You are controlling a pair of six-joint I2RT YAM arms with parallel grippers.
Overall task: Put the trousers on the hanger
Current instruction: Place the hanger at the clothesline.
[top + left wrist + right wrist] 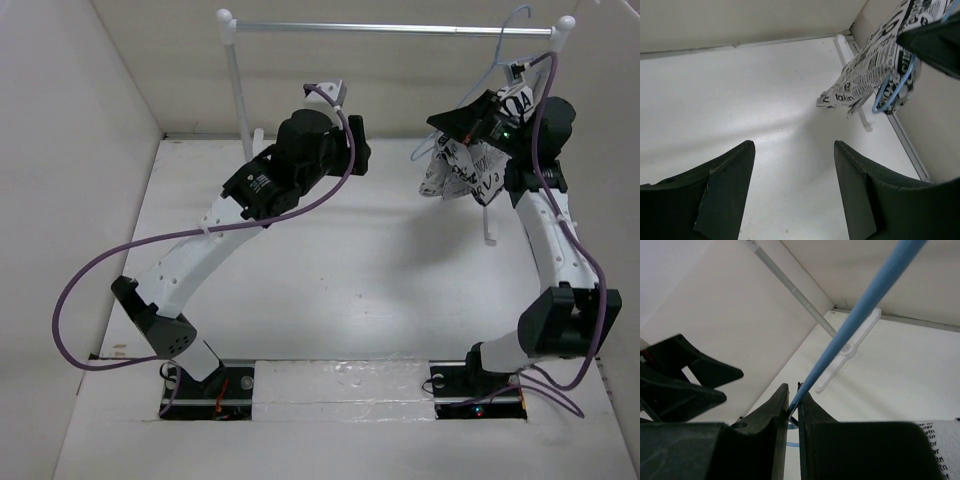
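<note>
The silver bar (512, 31) lies above my right gripper, under the hanger's hook, so I should next move the gripper down, settle the hook onto the bar and release the hanger's wire.
The trousers (458, 170), white with black newsprint, hang bunched from the pale blue wire hanger (512, 48), above the table's back right. The hanger's hooked top reaches up to the silver rail. My right gripper (794, 402) is shut on the hanger's wire (865, 305), which runs up and away from the jaws. In the left wrist view the trousers (865, 75) dangle at upper right, with a loop of the hanger (888, 95) showing below the cloth. My left gripper (792, 150) is open over bare table, well left of the trousers, and holds nothing.
A rack with white posts and a silver rail (400, 28) stands along the back wall. Its right foot (488, 225) lies on the table under the trousers. White walls close in the left, back and right sides.
</note>
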